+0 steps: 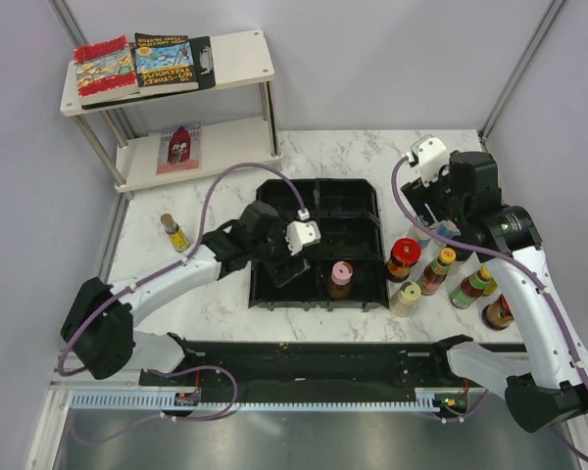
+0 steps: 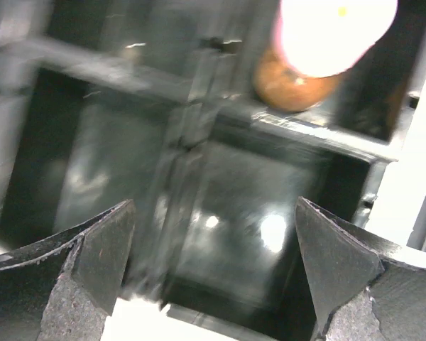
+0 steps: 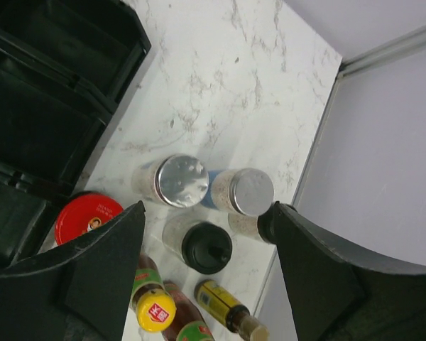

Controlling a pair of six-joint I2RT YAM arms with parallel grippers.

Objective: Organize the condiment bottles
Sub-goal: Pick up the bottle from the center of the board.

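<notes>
The right gripper shifts toward the tray next and lowers onto the lid of the silver-lidded shaker nearer it, where empty table leaves a finger room.
A cluster of condiment bottles stands at the right of the table: a red-lidded jar (image 1: 404,257), a yellow-capped bottle (image 1: 438,266) and a cream-capped one (image 1: 407,297). My right gripper (image 3: 206,227) hovers open above a black-capped jar (image 3: 206,247), next to two silver-lidded shakers (image 3: 181,180) (image 3: 252,191). A small brown bottle (image 3: 231,312) stands nearby. A pink-capped bottle (image 1: 340,277) stands in the black tray (image 1: 318,196). My left gripper (image 2: 216,249) is open over an empty tray compartment, with that pink-capped bottle (image 2: 334,35) beyond it. One lone bottle (image 1: 173,232) stands at the far left.
A white two-level shelf (image 1: 245,49) with colourful books stands at the back left. The side wall (image 3: 383,142) runs close to the right of the bottle cluster. A black rail (image 1: 304,357) crosses the near edge.
</notes>
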